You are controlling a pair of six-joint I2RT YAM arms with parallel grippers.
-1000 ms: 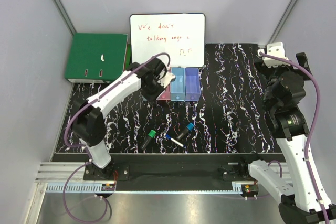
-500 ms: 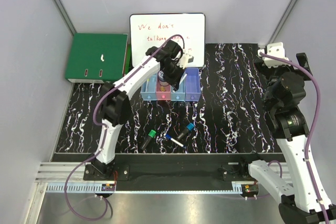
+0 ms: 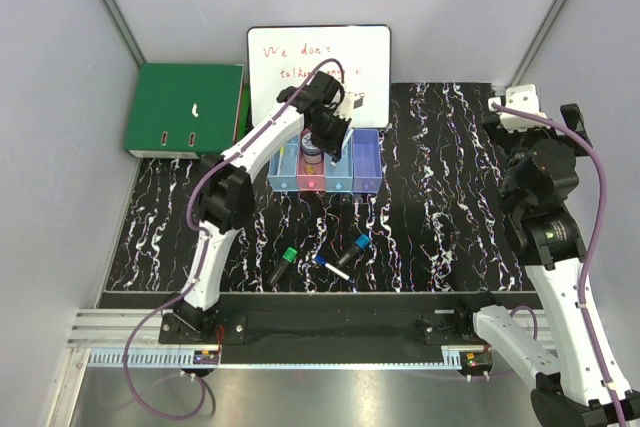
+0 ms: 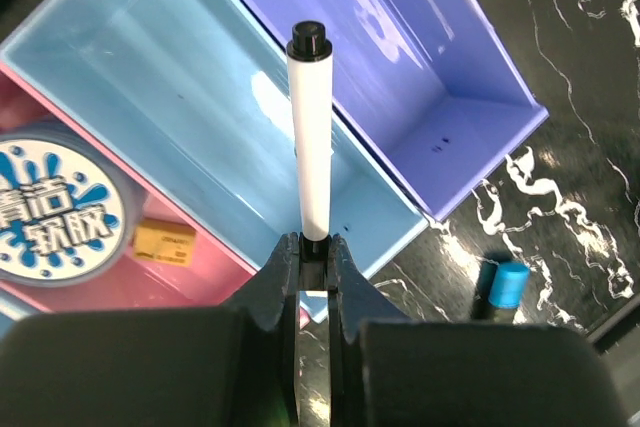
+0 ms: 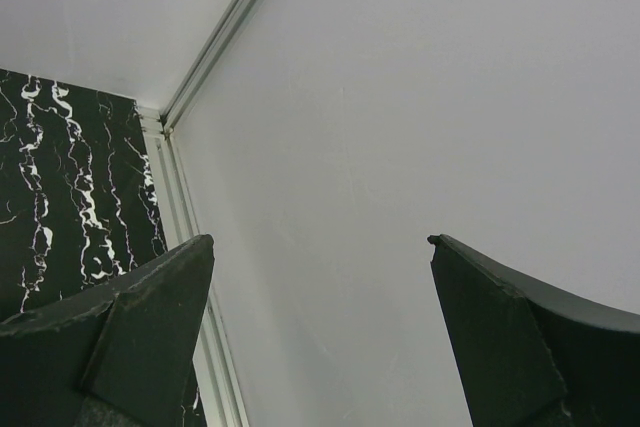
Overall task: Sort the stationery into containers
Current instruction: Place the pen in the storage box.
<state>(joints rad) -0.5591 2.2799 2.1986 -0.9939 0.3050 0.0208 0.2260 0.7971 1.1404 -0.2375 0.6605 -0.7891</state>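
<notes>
The bottom of the second light blue bin is clear, so I will next lower my left gripper into that bin below it and let go of the white pen (image 4: 311,127) there.
My left gripper (image 4: 315,245) is shut on the lower end of a white pen (image 4: 311,127) with a black tip. The pen hangs over the second light blue bin (image 4: 190,97) of the containers (image 3: 325,185). In the top view the left gripper (image 3: 336,139) is above the row of bins. The pink bin (image 4: 95,292) holds a stubby blue-white cylinder (image 4: 55,222) and a small yellow piece (image 4: 165,242). The purple bin (image 4: 400,57) looks empty. On the table lie a green-capped marker (image 3: 283,263), a blue-white pen (image 3: 332,266) and a blue-capped marker (image 3: 355,246). My right gripper (image 5: 320,247) is open, facing the wall.
A whiteboard (image 3: 318,67) with red writing stands just behind the bins. A green binder (image 3: 185,107) lies at the back left. The right arm (image 3: 540,187) is raised at the table's right side, close to the enclosure wall.
The left arm has swung right, from the left side of the bins to above them, carrying the white pen. The right arm has barely moved.
</notes>
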